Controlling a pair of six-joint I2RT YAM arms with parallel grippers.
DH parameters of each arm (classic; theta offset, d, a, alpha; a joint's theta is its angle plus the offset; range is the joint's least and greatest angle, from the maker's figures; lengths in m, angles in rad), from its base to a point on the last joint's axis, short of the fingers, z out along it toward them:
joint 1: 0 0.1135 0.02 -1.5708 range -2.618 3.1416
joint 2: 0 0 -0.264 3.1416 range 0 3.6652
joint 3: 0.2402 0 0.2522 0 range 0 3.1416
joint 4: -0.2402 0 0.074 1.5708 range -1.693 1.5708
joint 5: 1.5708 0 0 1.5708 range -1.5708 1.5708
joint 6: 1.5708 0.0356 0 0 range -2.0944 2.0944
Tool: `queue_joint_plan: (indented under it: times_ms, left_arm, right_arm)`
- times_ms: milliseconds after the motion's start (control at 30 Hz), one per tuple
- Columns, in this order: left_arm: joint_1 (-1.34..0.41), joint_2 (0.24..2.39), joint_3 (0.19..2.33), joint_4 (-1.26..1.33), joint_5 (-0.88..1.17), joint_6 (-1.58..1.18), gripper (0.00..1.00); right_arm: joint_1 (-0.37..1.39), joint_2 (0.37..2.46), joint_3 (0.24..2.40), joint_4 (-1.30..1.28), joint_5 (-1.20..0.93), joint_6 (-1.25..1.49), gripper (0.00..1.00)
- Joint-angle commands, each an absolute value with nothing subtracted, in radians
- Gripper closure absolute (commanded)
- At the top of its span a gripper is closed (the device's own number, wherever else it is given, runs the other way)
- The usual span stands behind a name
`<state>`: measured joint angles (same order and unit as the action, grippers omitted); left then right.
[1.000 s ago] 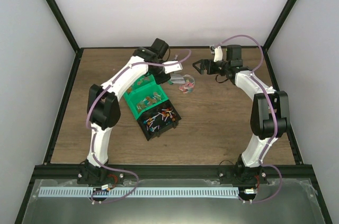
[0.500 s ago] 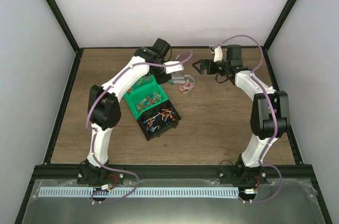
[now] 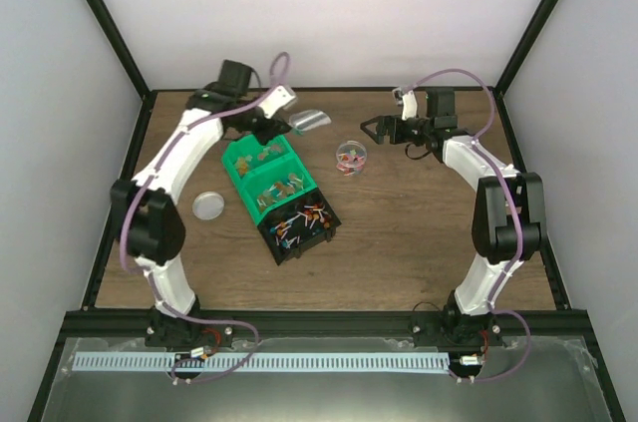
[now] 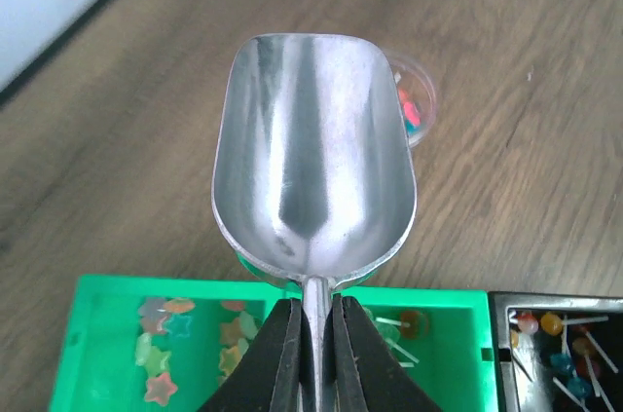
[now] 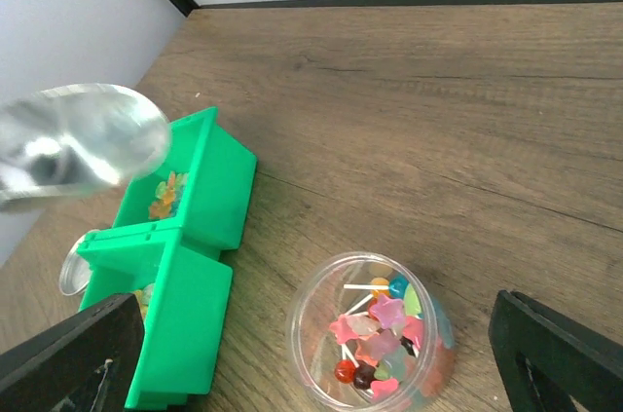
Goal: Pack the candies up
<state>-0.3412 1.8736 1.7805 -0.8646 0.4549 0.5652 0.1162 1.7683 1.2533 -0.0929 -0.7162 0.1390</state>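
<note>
The jar contains candies, so the scoop in my left gripper needs to go back past the green bins next, down onto the table beside the lid.
A clear round jar stands on the table with mixed candies in it, small lollipops and star shapes. More candies in red, blue, white and orange fill the black bin. My left gripper is shut on the handle of a metal scoop, which is empty and held above the table between the far green bin and the jar, a little behind them. My right gripper is open and empty, just right of and behind the jar; in the right wrist view its fingers stand on either side of the jar without touching it.
Two green bins with duller star and stick candies adjoin the black bin. A clear lid lies on the table left of the bins. Black frame rails edge the table.
My left arm has swung left and back, carrying the scoop away from above the jar to over the table just right of the far green bin's back corner. The lid now shows. The right arm has hardly moved.
</note>
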Motion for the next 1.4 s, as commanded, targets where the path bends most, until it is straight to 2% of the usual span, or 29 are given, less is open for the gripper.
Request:
queue_joint_plan:
  times_ms: [0, 133, 267, 467, 700, 1033, 1367]
  left_arm:
    - [-0.243, 1.706, 1.606, -0.646, 0.665, 0.472, 0.96]
    - [-0.136, 1.556, 1.401, -0.503, 0.733, 0.454, 0.96]
    - [-0.029, 1.468, 1.282, -0.512, 0.746, 0.485, 0.96]
    - [0.130, 1.231, 0.961, -0.387, 0.663, 0.639, 0.96]
    - [0.231, 1.113, 0.730, -0.214, 0.594, 0.732, 0.96]
    - [0.358, 1.414, 0.841, -0.219, 0.542, 0.649, 0.92]
    - [0.432, 1.636, 0.884, -0.205, 0.533, 0.658, 0.91]
  right_arm:
    - [0.106, 1.731, 1.254, -0.069, -0.792, 0.107, 0.00]
    - [0.106, 1.719, 1.253, -0.068, -0.837, 0.107, 0.00]
    - [0.106, 1.711, 1.264, -0.096, -0.866, 0.095, 0.00]
    - [0.114, 1.685, 1.268, -0.202, -0.882, -0.013, 0.00]
    - [0.200, 1.663, 1.232, -0.327, -0.804, -0.162, 0.00]
    - [0.324, 1.683, 1.198, -0.337, -0.702, -0.207, 0.01]
    - [0.372, 1.723, 1.181, -0.314, -0.713, -0.180, 0.02]
